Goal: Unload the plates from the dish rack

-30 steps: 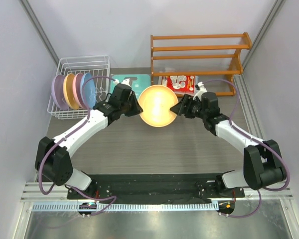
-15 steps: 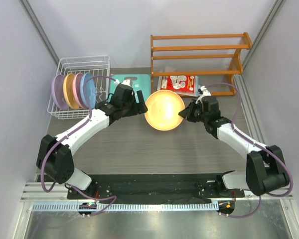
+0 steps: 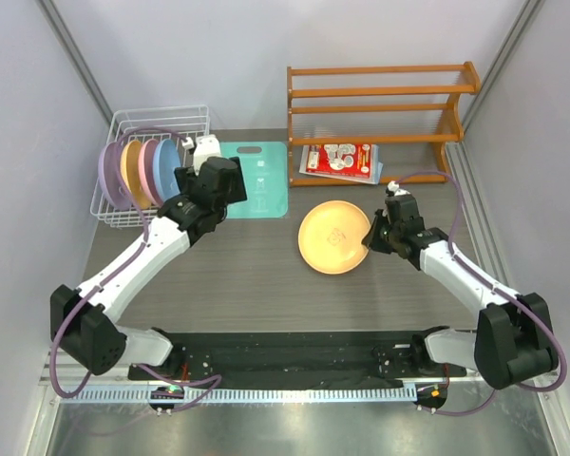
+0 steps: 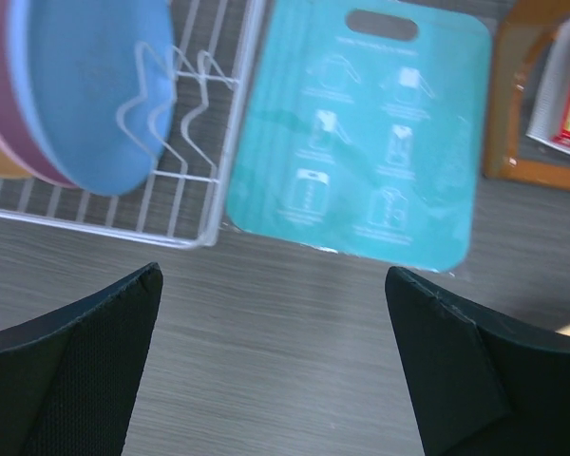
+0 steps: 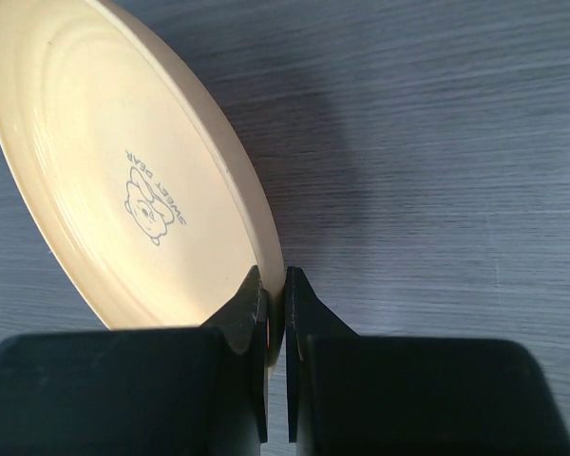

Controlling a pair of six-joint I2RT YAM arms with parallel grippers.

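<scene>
My left gripper is about to swing to the left in the top view and turn onto the light blue plate's upper rim, because that plate ends the row there.
My right gripper (image 3: 370, 237) is shut on the rim of the orange plate (image 3: 333, 238), right of the table's middle. In the right wrist view the fingertips pinch the edge of the plate (image 5: 123, 171), which tilts over the wood-grain table, and the gripper (image 5: 275, 285) is at the bottom. The white dish rack (image 3: 161, 114) stands at the back left with lavender (image 3: 107, 176), yellow (image 3: 128, 173), pink (image 3: 147, 169) and light blue (image 3: 166, 171) plates upright in it. My left gripper (image 3: 218, 185) is open and empty by the rack's right side, its jaws (image 4: 274, 285) wide over bare table near the blue plate (image 4: 85, 95).
A teal cutting board (image 3: 263, 180) lies flat between the rack and the orange wooden shelf rack (image 3: 380, 104). A red and white packet (image 3: 340, 159) rests under the shelf. The rack's wire edge (image 4: 199, 161) and the board (image 4: 370, 133) lie just ahead of my left fingers.
My left gripper opened, let go of the orange plate and drew back left toward the rack. My right gripper shut on the plate's rim and carried it right and lower.
</scene>
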